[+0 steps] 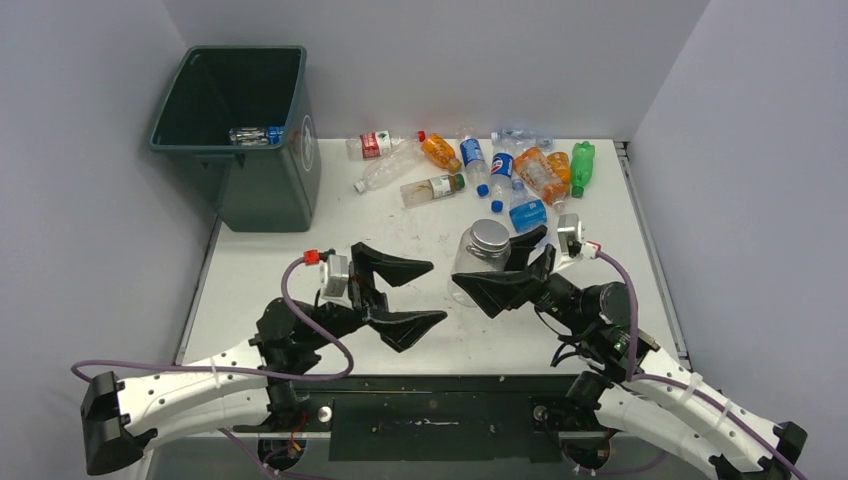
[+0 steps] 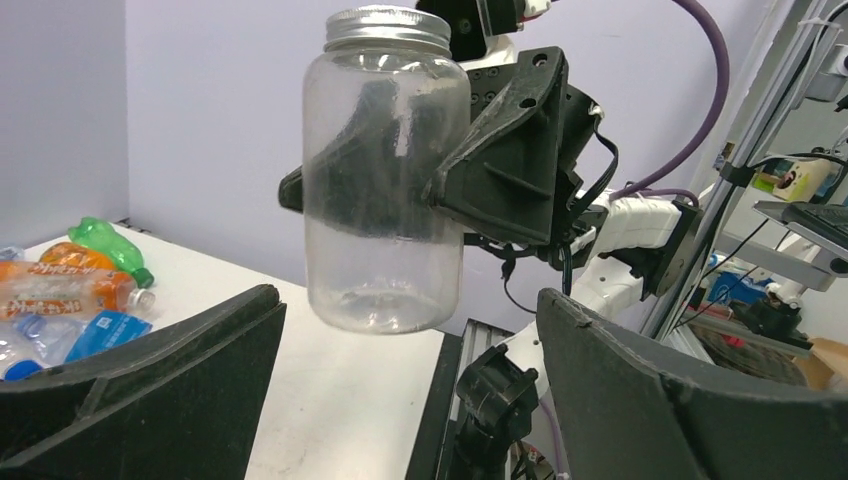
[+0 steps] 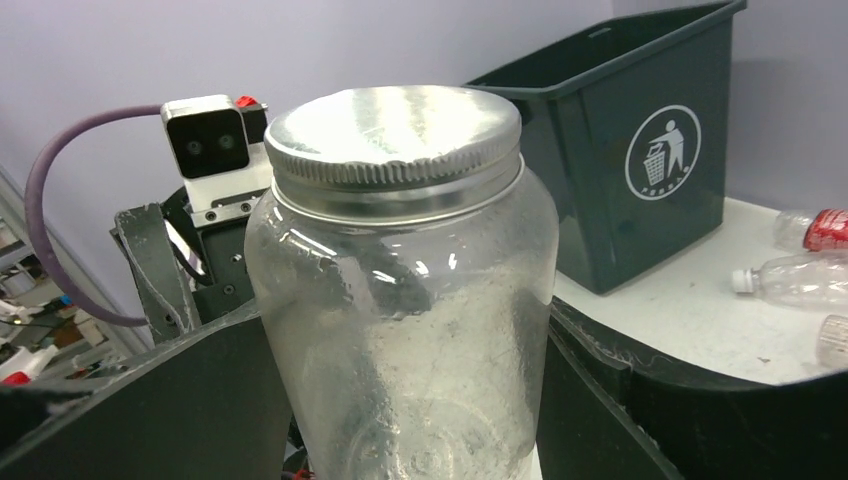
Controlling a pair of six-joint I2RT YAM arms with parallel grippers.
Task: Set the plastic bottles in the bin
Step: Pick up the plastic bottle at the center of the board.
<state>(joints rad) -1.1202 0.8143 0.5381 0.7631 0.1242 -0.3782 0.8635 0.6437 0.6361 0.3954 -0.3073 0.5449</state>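
Note:
Next, my left gripper moves up and outward onto the silver screw lid (image 1: 489,236) (image 2: 388,28), since my right gripper's fingers cover the jar's middle and leave its top bare.
My right gripper (image 1: 497,274) is shut on a clear wide jar (image 1: 478,258) with a silver screw lid, holding it upright above the table; the jar fills the right wrist view (image 3: 405,290). My left gripper (image 1: 437,292) is open and empty, just left of the jar, its jaws facing it (image 2: 385,180). Several plastic bottles (image 1: 500,165), clear, orange and green, lie at the back of the table. The dark green bin (image 1: 270,190) stands at the back left with one bottle (image 1: 255,134) inside.
The bin's white sticker side shows in the right wrist view (image 3: 650,150), with clear bottles (image 3: 800,280) beside it. Bottles (image 2: 70,290) lie at the left in the left wrist view. Grey walls enclose the white table (image 1: 300,270) on three sides.

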